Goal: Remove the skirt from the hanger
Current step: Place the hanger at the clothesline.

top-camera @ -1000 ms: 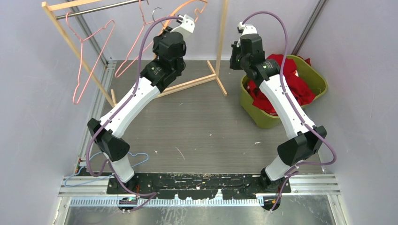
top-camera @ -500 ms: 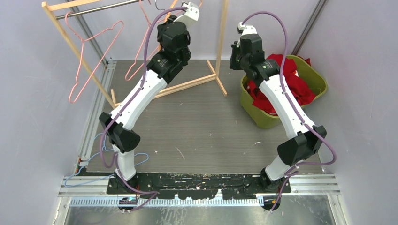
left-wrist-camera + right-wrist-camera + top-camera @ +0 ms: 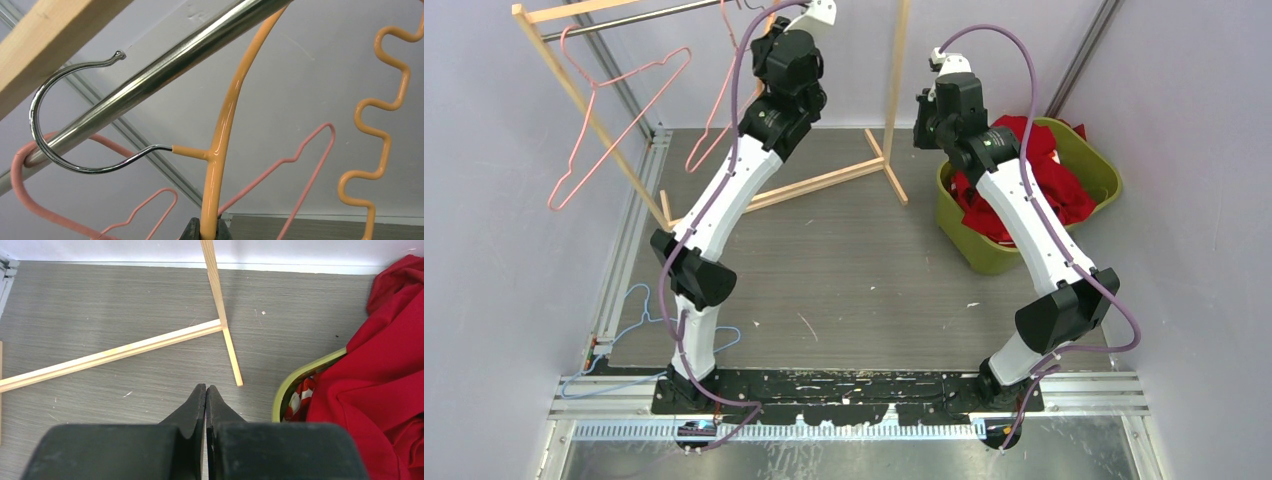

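Note:
My left gripper moves down slightly next and lets go of the orange hanger's shoulder, since the hanger's metal hook is curled round the steel bar.
My left gripper is shut on the shoulder of a bare orange hanger and holds it up at the rack. The hanger's metal hook curls round the steel rail. In the top view the left gripper is high at the rail. The red skirt lies heaped in the green basket at the right; it also shows in the right wrist view. My right gripper is shut and empty, above the floor left of the basket.
Two pink wire hangers hang on the rail of the wooden rack, whose foot bars cross the floor. A blue hanger lies on the floor near the left arm's base. Walls close in on both sides.
My left arm has risen and reached back to the rail with the orange hanger. The pink hangers have swung, the low end of the nearer one left and that of the other right. The right arm has not moved.

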`<state>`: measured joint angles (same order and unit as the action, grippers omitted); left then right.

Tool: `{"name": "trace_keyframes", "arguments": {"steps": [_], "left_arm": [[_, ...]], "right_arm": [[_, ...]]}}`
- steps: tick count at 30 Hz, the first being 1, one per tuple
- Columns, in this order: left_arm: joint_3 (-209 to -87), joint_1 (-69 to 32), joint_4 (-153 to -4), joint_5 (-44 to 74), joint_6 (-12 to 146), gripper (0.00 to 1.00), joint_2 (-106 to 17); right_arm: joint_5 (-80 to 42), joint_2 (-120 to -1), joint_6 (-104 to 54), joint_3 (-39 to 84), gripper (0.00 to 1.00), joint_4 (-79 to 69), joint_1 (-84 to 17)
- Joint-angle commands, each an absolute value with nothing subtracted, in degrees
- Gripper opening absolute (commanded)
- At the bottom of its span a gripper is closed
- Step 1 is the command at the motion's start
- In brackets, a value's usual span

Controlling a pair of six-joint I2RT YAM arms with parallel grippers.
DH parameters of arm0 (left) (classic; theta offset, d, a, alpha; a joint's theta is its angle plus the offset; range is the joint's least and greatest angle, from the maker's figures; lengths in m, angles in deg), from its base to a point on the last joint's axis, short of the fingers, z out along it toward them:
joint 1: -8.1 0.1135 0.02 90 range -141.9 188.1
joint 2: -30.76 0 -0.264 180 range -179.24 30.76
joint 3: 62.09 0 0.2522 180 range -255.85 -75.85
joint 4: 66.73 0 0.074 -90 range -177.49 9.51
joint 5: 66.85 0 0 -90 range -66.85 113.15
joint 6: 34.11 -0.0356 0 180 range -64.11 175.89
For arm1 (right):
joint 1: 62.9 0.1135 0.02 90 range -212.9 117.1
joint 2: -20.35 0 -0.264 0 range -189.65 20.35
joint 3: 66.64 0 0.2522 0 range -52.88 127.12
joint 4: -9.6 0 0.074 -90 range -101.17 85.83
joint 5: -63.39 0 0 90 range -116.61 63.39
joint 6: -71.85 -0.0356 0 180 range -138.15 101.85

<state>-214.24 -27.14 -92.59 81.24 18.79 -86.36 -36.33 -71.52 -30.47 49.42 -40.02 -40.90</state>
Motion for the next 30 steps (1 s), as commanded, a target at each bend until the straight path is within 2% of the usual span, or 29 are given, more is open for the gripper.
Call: {"name": "trace_keyframes", "arguments": {"steps": [1,12,13,16,17,20,21,24,26,30], "left_arm": [[-217.1,-26.3,-90.5,80.9,21.6,0.00,-86.2],[-213.1,-26.2,-100.5,76.2,28.1,0.00,-87.8],[-212.8,-26.3,-101.5,75.6,28.6,0.02,-87.6],[-212.2,-26.3,-102.8,74.7,29.6,0.34,-87.2],[-212.2,-26.2,-103.2,74.3,29.9,0.39,-87.0],[-212.3,-26.3,-104.0,72.9,30.5,0.49,-85.9],[-212.3,-26.3,-104.3,72.4,30.6,0.57,-85.4],[-211.8,-26.3,-105.0,71.1,31.0,0.65,-83.4],[-210.8,-26.3,-105.4,69.9,31.0,0.76,-81.6],[-205.5,-26.7,-105.3,66.1,31.3,0.80,-76.3]], "right_arm": [[-36.6,-71.1,-29.4,49.7,0.05,-38.5,-41.0],[-37.6,-71.5,-28.7,49.4,0.04,-38.5,-41.1],[-37.7,-71.6,-28.7,49.4,0.05,-38.5,-41.2],[-38.2,-71.7,-28.7,49.5,0.08,-38.5,-41.1],[-38.4,-71.8,-28.7,49.5,0.10,-38.5,-41.2],[-39.2,-71.7,-28.5,49.6,0.19,-38.5,-41.2],[-39.2,-71.8,-28.3,49.6,0.22,-38.4,-41.1],[-39.6,-71.7,-27.9,49.4,0.27,-38.3,-41.2],[-39.6,-71.7,-27.8,49.1,0.30,-38.3,-41.1],[-39.6,-71.8,-27.8,48.9,0.37,-38.3,-41.2]]}}
